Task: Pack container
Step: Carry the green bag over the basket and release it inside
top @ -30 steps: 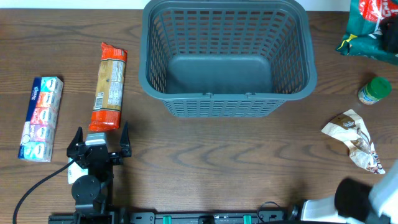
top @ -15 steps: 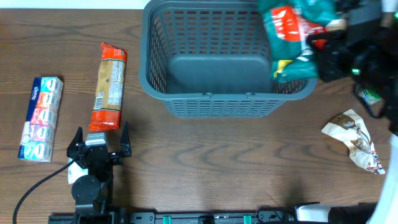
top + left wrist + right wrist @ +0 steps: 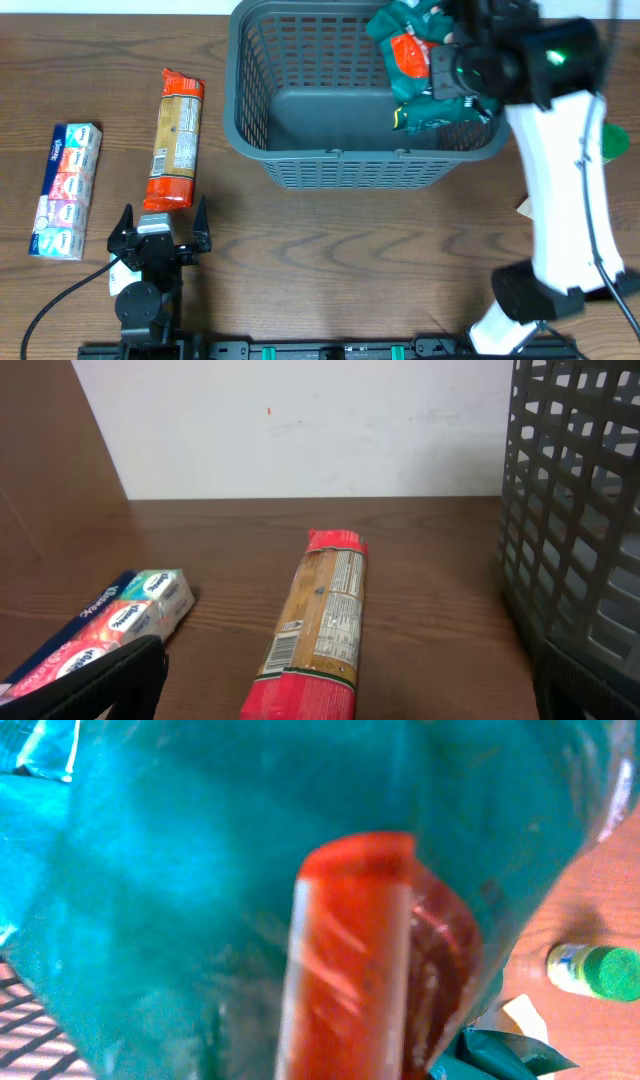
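I will next move my right gripper down into the container, toward the container's empty middle.
The dark grey lattice container stands at the back middle of the table. My right gripper is shut on a green snack bag with a red label and holds it over the container's right half. The bag fills the right wrist view and hides the fingers. My left gripper is open and empty at the front left. It sits just short of the near end of a long orange-red packet. In the left wrist view the packet lies between the open fingers, with the container's wall on the right.
A pack of tissues lies at the far left and also shows in the left wrist view. A green-lidded jar stands right of the container, partly behind my right arm, and shows in the right wrist view.
My right arm came in from the right with the green bag and moved it left, from right of the container to over its inside. The left arm has not moved.
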